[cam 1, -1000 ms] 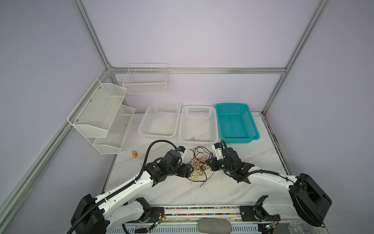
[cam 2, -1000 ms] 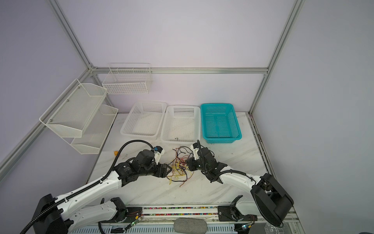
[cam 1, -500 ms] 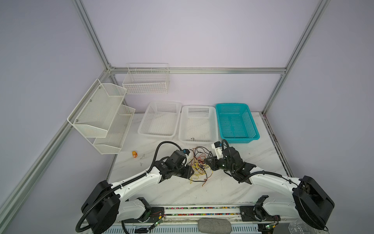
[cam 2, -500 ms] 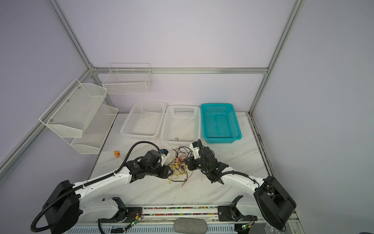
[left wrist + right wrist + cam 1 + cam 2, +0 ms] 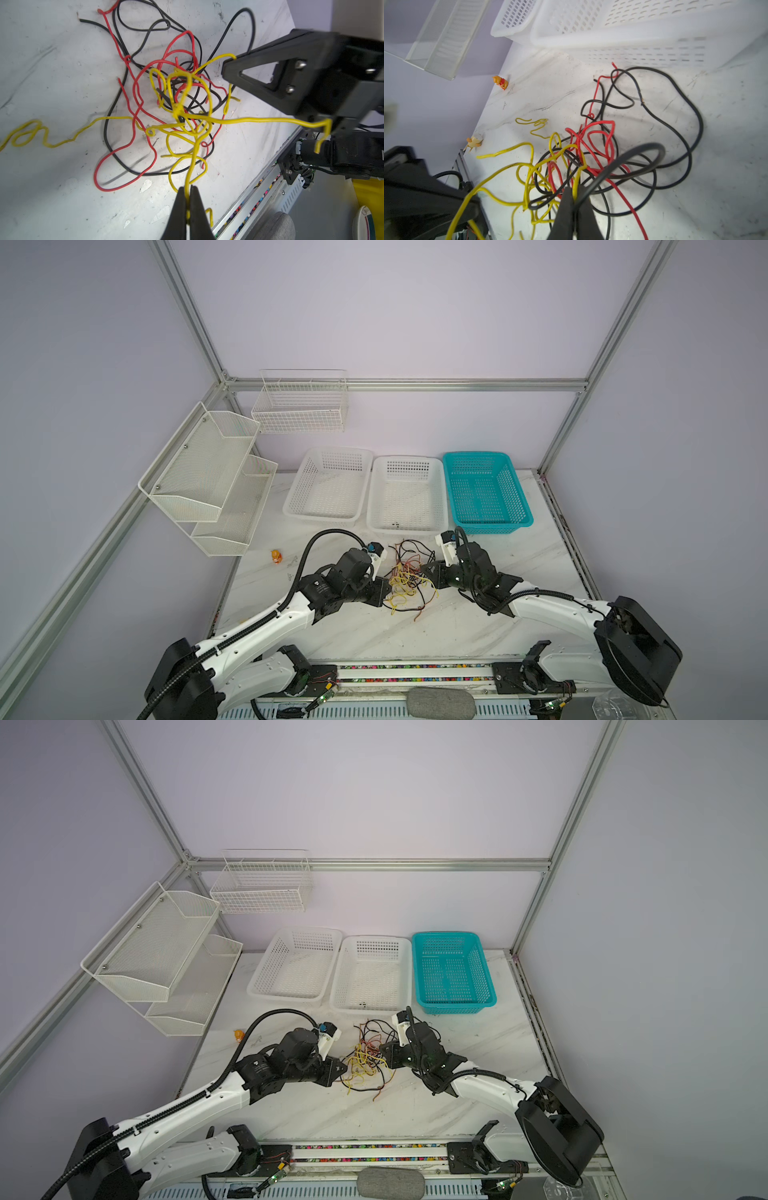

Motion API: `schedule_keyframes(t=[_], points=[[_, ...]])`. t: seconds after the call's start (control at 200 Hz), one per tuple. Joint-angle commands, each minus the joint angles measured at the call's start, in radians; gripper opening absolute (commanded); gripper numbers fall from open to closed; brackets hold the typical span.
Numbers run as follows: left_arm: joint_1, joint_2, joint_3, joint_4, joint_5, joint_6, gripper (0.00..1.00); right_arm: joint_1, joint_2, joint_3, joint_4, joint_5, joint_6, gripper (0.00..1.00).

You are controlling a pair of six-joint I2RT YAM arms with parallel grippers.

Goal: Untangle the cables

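The yellow cable still runs into the knot, so my left gripper draws up from that knot next, then will open while still high above the table.
The cables (image 5: 409, 578) (image 5: 368, 1063), thin black, red and yellow wires, lie in one tangle on the marble table between my two grippers in both top views. My left gripper (image 5: 386, 591) (image 5: 188, 193) sits at the tangle's left edge, shut on a yellow cable (image 5: 194, 158) that runs up into the knot. My right gripper (image 5: 426, 568) (image 5: 574, 193) is at the right edge, shut on another yellow cable (image 5: 577, 178); a black strand crosses over its tip. In the left wrist view the right gripper's black fingers (image 5: 259, 74) reach in opposite.
Two white baskets (image 5: 328, 483) (image 5: 407, 493) and a teal basket (image 5: 484, 491) stand in a row behind the tangle. White wire shelves (image 5: 208, 472) hang on the left wall. A small orange figurine (image 5: 276, 556) stands at the table's left. The front rail (image 5: 415, 672) edges the table.
My left gripper's jaws have closed onto the yellow cable at the tangle's left edge. The right gripper has stayed shut in place.
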Motion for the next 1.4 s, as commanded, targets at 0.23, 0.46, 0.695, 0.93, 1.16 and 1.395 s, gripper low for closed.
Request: schedule_keyframes(t=[0.23, 0.46, 0.695, 0.93, 1.16, 1.395], points=[[-0.002, -0.239, 0.208, -0.071, -0.016, -0.016, 0.0, -0.005, 0.165, -0.039, 0.022, 0.095, 0.086, 0.0], [-0.001, -0.334, 0.413, -0.101, -0.106, 0.03, 0.0, -0.013, 0.21, -0.054, 0.035, 0.128, 0.071, 0.0], [-0.001, -0.322, 0.574, -0.114, -0.138, 0.074, 0.0, -0.025, 0.265, -0.047, 0.036, 0.15, 0.053, 0.0], [-0.001, -0.347, 0.649, -0.12, -0.242, 0.122, 0.0, -0.038, 0.285, -0.048, 0.042, 0.146, 0.04, 0.0], [-0.001, -0.301, 0.568, -0.114, -0.196, 0.094, 0.0, -0.037, 0.135, -0.034, 0.013, 0.116, 0.016, 0.0], [-0.004, -0.242, 0.424, -0.135, -0.169, 0.056, 0.02, -0.037, -0.047, 0.017, -0.135, 0.132, -0.019, 0.33]])
